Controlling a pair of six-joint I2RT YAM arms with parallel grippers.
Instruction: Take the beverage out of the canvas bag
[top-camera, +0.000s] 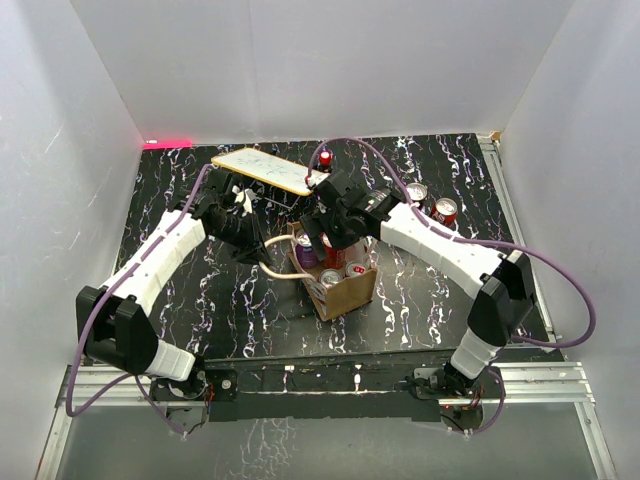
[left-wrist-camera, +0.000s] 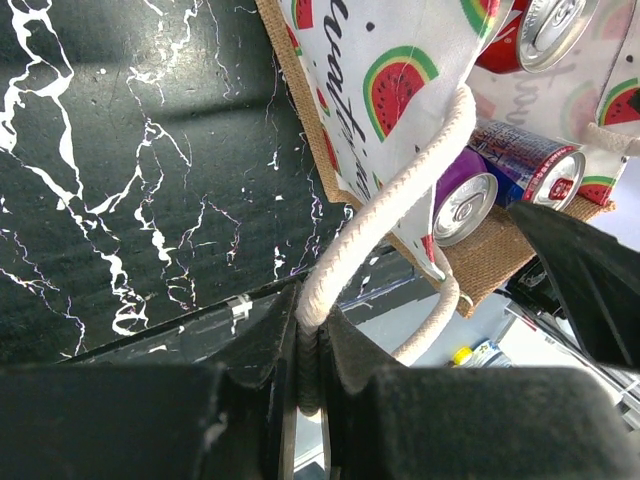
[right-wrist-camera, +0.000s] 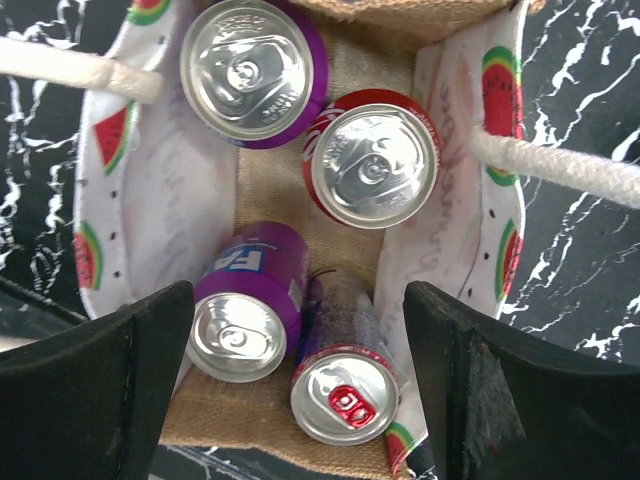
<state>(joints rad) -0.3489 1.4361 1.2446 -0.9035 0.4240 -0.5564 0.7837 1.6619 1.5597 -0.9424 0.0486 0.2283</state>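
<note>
The robot's right gripper needs to go down and outward next, past the leaning cans to the red can, because the red can is standing upright and its top is exposed.
The canvas bag stands open mid-table, tan with a watermelon print. Several cans are inside: a purple can and a red can upright, a second purple can and a slim can with a red tab leaning beside it. My left gripper is shut on a cream rope handle, left of the bag. My right gripper is open just above the bag's mouth. Its jaws straddle the leaning purple can and the slim can and touch nothing.
Two cans stand on the black marbled table at the back right. A flat yellow-edged board lies at the back, with a small red-capped item beside it. White walls enclose the table on three sides.
</note>
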